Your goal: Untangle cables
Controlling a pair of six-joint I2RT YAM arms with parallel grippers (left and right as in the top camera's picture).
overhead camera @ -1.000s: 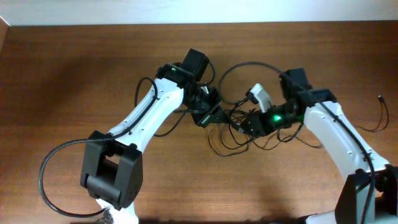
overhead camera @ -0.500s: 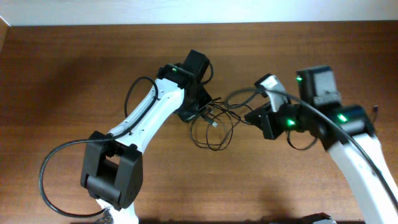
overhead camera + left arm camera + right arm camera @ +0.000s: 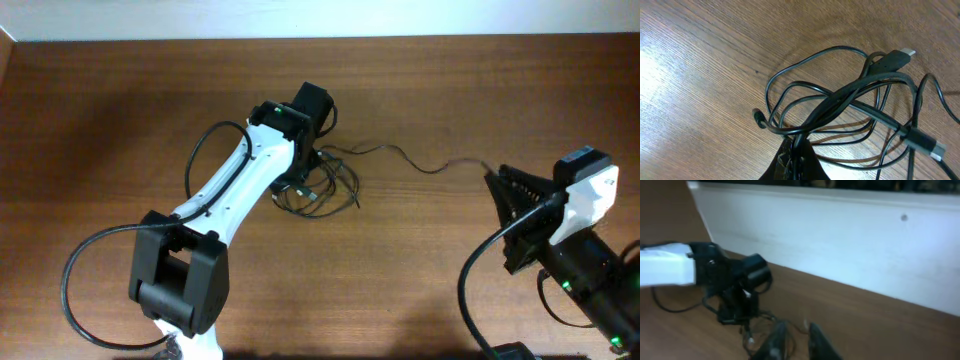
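My left gripper draws the bunched loops to the left in the overhead view next and releases their end, since open wood lies that way.
The cables [image 3: 322,192] form a small black tangle beside my left gripper [image 3: 300,184]. In the left wrist view the loops [image 3: 840,100] run into my left gripper [image 3: 796,156], which is shut on them. Two silvery plug ends [image 3: 903,53] [image 3: 930,146] lie on the wood. One thin cord [image 3: 420,164] stretches right from the tangle and ends near my right gripper [image 3: 500,218], which is raised high at the right. In the blurred right wrist view, my right gripper [image 3: 797,327] shows a narrow gap between its fingers with nothing clearly in it. The tangle [image 3: 752,330] lies beyond them.
A white wall [image 3: 320,20] runs along the table's far edge. Thick black arm cables loop by the left arm's base [image 3: 85,265] and beside its forearm [image 3: 205,150]. Another crosses the right arm [image 3: 480,265]. The left arm [image 3: 667,265] fills the left of the right wrist view.
My right arm has pulled away to the right and upward, drawing one cord out of the tangle, and its jaws have parted slightly. The left gripper has dragged the smaller tangle leftward.
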